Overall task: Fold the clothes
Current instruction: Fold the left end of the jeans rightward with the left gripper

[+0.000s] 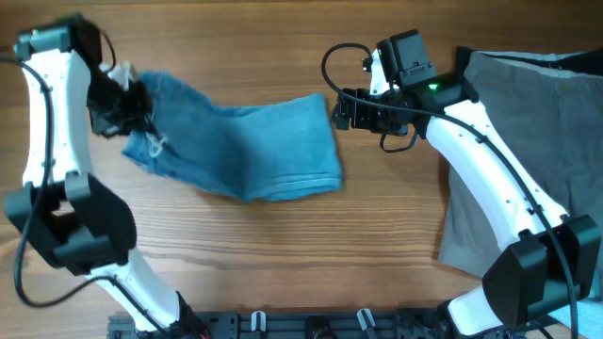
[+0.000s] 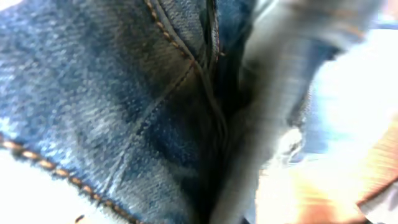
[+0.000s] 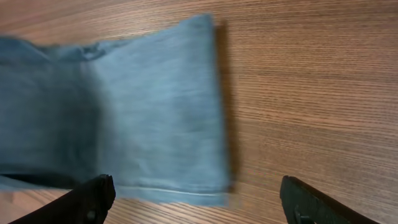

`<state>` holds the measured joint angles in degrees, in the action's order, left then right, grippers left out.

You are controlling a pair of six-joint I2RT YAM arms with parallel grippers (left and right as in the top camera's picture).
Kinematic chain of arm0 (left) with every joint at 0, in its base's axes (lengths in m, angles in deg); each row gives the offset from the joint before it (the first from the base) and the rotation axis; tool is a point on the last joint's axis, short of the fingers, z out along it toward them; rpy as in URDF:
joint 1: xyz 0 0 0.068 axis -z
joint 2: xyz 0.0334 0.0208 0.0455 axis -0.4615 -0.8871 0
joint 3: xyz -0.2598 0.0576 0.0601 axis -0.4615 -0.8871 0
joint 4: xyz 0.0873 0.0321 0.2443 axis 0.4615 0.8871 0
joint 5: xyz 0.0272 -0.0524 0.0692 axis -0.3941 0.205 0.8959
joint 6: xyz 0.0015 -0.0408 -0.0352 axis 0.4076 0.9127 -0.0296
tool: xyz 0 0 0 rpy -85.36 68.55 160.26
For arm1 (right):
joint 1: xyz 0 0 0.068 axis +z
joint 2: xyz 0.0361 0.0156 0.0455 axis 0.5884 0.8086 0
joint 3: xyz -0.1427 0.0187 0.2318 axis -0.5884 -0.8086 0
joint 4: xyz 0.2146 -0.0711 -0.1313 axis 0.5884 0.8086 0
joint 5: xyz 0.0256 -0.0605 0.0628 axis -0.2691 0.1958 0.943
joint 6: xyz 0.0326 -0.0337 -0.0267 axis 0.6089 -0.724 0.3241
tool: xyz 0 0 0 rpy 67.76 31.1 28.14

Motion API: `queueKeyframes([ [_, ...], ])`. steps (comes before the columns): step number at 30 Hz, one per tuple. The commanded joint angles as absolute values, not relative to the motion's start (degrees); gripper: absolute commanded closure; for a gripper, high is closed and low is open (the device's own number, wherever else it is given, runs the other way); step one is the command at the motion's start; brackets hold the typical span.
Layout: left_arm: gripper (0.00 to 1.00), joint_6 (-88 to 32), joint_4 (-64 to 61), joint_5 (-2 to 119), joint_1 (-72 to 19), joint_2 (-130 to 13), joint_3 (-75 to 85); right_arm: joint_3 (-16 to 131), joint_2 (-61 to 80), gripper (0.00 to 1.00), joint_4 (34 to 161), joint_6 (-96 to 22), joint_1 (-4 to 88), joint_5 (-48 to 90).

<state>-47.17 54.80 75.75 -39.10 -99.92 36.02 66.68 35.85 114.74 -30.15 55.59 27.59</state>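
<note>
My left gripper carries the bunched end of the jeans to the right in the overhead view next, over the jeans' flat part (image 1: 286,147), as the folded jeans still lie long.
The light-blue denim jeans (image 1: 250,141) lie folded in a band across the left-middle of the table. My left gripper (image 1: 127,105) is at their left end, shut on a bunched part of the jeans; its wrist view is filled with blurred denim and orange stitching (image 2: 124,112). My right gripper (image 1: 341,111) is open and empty, just off the right edge of the jeans; its wrist view shows that edge (image 3: 161,112) and both fingers spread over bare wood. The grey-khaki trousers (image 1: 537,132) lie flat at the right, partly under the right arm.
The wooden table (image 1: 377,226) carries both garments. The arm bases stand at the front edge, left (image 1: 75,226) and right (image 1: 537,273). A dark rail (image 1: 311,325) runs along the front edge.
</note>
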Motion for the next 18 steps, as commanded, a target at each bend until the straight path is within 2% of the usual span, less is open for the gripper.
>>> queueKeyframes([
  [1,0.96,-45.3,52.8,76.3,-30.1,-97.4,39.4,67.2,35.9,0.09,114.8,-31.1,55.5,26.4],
  [8,0.96,-39.5,50.2,77.3,-16.8,-101.4,39.3,67.2,37.6,0.10,115.0,-29.7,55.3,25.5],
  [14,0.95,-33.0,46.0,77.3,-8.7,-106.7,39.3,67.2,37.8,0.10,116.1,-28.6,55.1,23.9],
  [17,0.83,-30.2,43.7,77.5,-6.3,-109.8,39.3,67.2,37.8,0.09,116.7,-28.1,55.1,22.9],
  [18,0.70,-30.0,43.1,77.5,-5.6,-110.7,39.3,67.2,37.8,0.09,116.8,-28.1,55.1,22.9],
])
